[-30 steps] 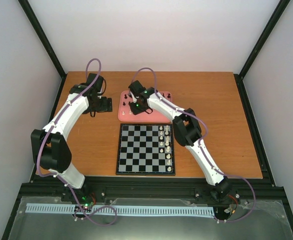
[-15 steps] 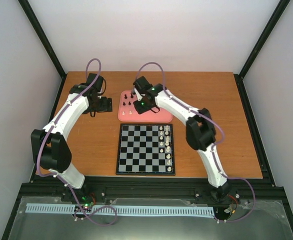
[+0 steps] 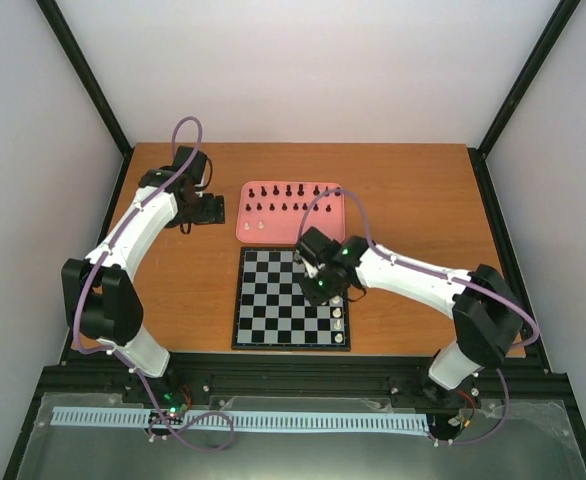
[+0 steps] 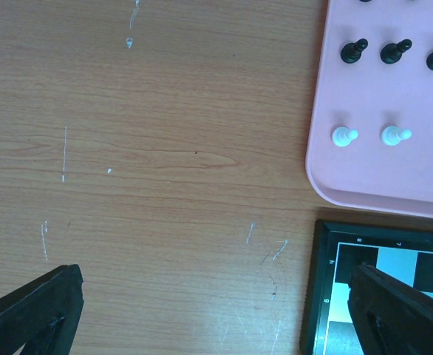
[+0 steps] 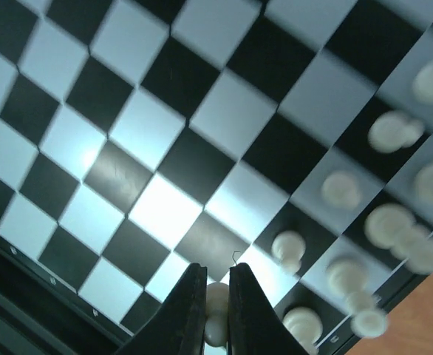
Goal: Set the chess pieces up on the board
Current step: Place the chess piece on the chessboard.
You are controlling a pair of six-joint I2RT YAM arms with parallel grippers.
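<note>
I will next lower my right gripper and move it back toward the standing cream-white pieces, onto the light square [image 5: 262, 276] beside the end pawn, as that is empty.
The board [image 3: 273, 300] lies at the table's middle front. Cream-white pieces [image 3: 337, 318] stand in its two right columns, blurred in the right wrist view [image 5: 289, 244]. My right gripper [image 3: 309, 262] hovers over the board's far right part, shut on a cream-white piece [image 5: 216, 309] between its fingers [image 5: 189, 310]. Black pieces [image 3: 288, 190] and two white pawns [image 3: 255, 226] stand on the pink tray [image 3: 291, 232]. My left gripper [image 3: 209, 210] is open and empty over bare table left of the tray. Its view shows the white pawns [image 4: 343, 135], black pawns [image 4: 354, 50] and the board's corner [image 4: 321, 296].
Black frame posts run along the table's left and right edges. The pink tray [image 4: 364, 170] lies just behind the board's far edge. My right arm [image 3: 413, 280] stretches across the table right of the board.
My right gripper has left the pink tray and swung toward me over the board, carrying a white piece. The left arm has not moved.
</note>
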